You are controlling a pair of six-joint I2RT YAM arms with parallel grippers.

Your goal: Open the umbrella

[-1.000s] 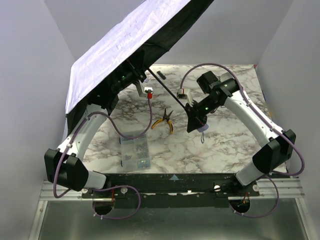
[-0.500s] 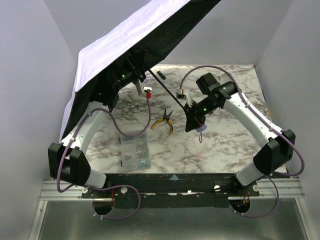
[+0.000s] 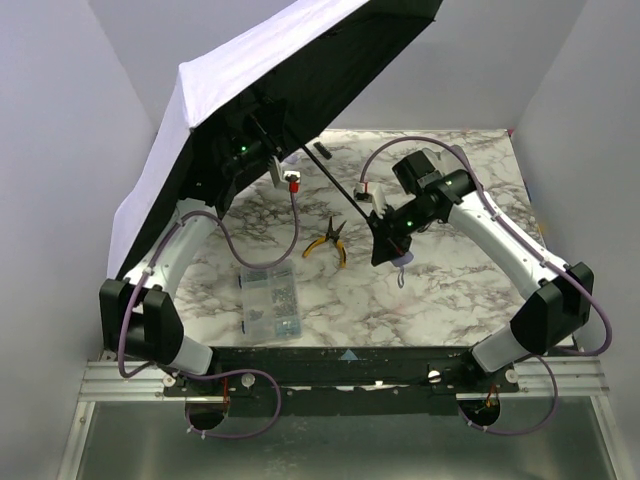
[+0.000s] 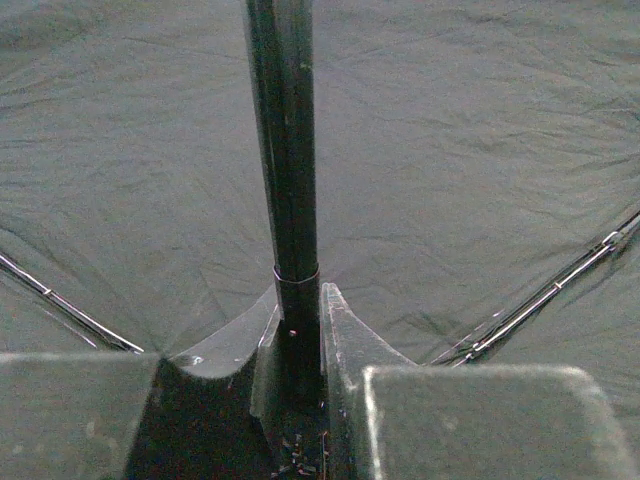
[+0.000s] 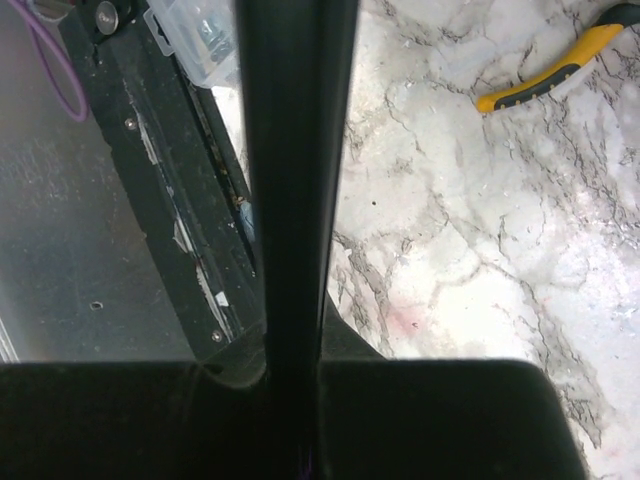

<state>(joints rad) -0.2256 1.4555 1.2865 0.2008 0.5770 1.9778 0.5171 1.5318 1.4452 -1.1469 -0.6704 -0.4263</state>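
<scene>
The canopy is already spread on its ribs (image 4: 540,300), so my left gripper should push a little outward along the umbrella's shaft toward the lining. Then it should let go of the shaft.
The umbrella (image 3: 250,70) is spread open over the far left of the table, lavender-white on top, black lining (image 4: 480,150) underneath. Its thin black shaft (image 3: 335,178) slants down to the small lavender handle (image 3: 400,262). My left gripper (image 3: 262,150) is under the canopy, its fingers closed tight on either side of the shaft (image 4: 290,150) at the sleeve; the left gripper (image 4: 298,320) faces the lining and the ribs (image 4: 540,300). My right gripper (image 3: 388,245) is shut on the shaft (image 5: 295,150) just above the handle; the right gripper (image 5: 295,370) is mostly dark.
Yellow-handled pliers (image 3: 328,240) lie mid-table, and the pliers (image 5: 560,70) also show at the right wrist view's top. A clear parts box (image 3: 272,305) sits near the front left. A small black item (image 3: 322,150) lies at the back. Grey walls close in on both sides.
The canopy has swung right and tilted, its left edge dropping down along the left wall. The left arm shifted with it; the right gripper moved slightly left, still on the shaft.
</scene>
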